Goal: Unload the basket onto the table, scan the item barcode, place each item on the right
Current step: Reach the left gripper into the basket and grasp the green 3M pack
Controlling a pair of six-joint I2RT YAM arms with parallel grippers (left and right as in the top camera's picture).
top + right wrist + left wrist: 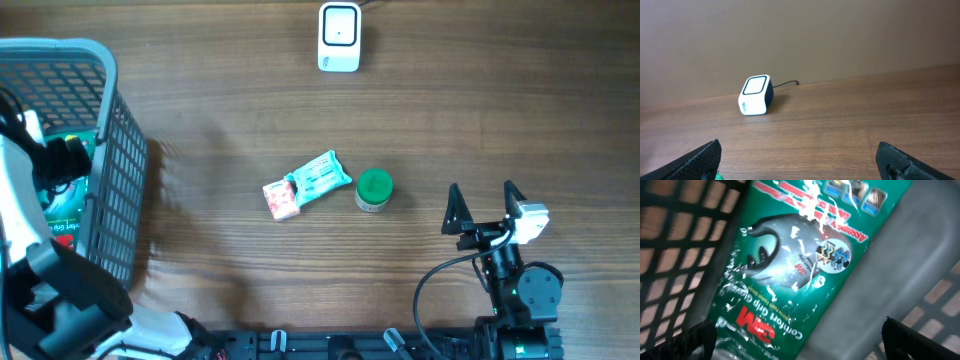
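Next, my left gripper moves down deeper into the basket [112, 130], to the green glove pack [68, 212] beside its red logo.
A green 3M glove pack [790, 270] in glossy wrap lies in the grey mesh basket [112, 130]; in the overhead view the same pack [68, 212] shows under the left arm. My left gripper [800, 341] hangs open inside the basket, close above the pack's lower end, with one finger on each side and nothing held. No barcode shows on the pack. The white scanner [339, 38] stands at the far edge and also appears as the scanner [755, 95] ahead of my right gripper [800, 156], which is open and empty at the front right [482, 196].
On the middle of the table lie a teal packet [320, 177], a small red box [281, 199] and a green-lidded jar [374, 190]. The jar stands just left of the right gripper. The basket walls [670, 245] close in around the left gripper.
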